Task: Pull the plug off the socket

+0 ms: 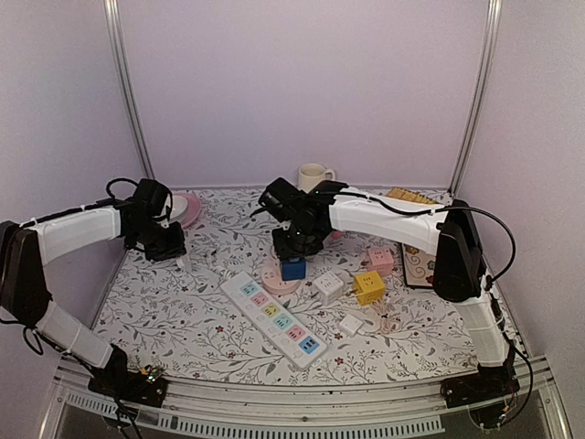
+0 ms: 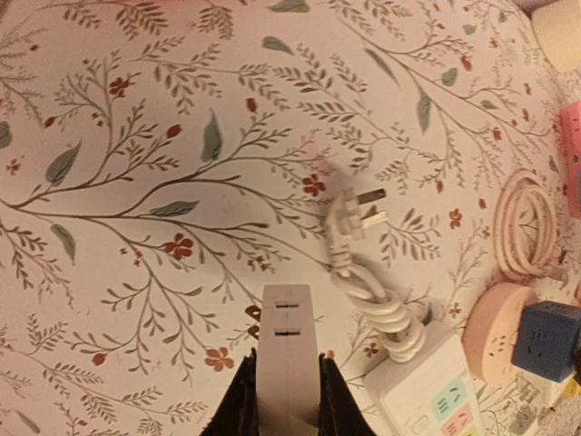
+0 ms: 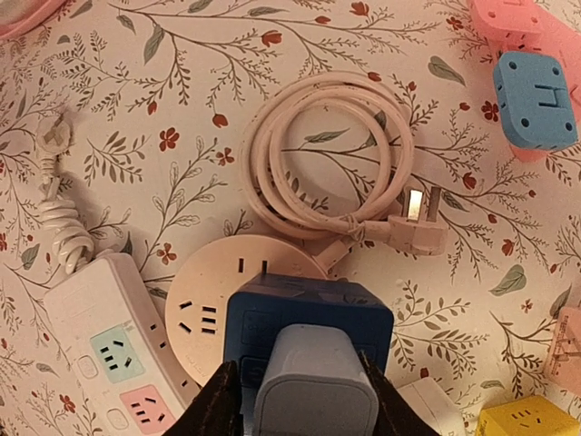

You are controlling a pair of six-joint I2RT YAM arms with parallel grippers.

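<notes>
Next, my left gripper lowers onto the cloth beside the bundled cord and plug and releases the white adapter block (image 2: 290,345), since the cloth lies bare there.
My right gripper (image 3: 300,392) is shut on a pale grey plug (image 3: 313,381) that is seated in a blue cube socket (image 3: 309,309). The cube rests over a round pink socket (image 3: 204,295). In the top view the right gripper (image 1: 294,245) stands right above the blue cube (image 1: 293,268) at the table's middle. My left gripper (image 2: 289,400) is shut on a white adapter block (image 2: 290,345) with two slots and holds it above the floral cloth. In the top view the left gripper (image 1: 170,247) is at the left.
A white power strip (image 1: 274,317) with coloured outlets lies in front, its bundled cord (image 2: 386,309) and plug (image 2: 349,204) nearby. A coiled pink cord (image 3: 327,154), yellow cube (image 1: 368,286), pink cube (image 1: 379,260), white cube (image 1: 328,286), mug (image 1: 313,176) and pink plate (image 1: 187,208) surround.
</notes>
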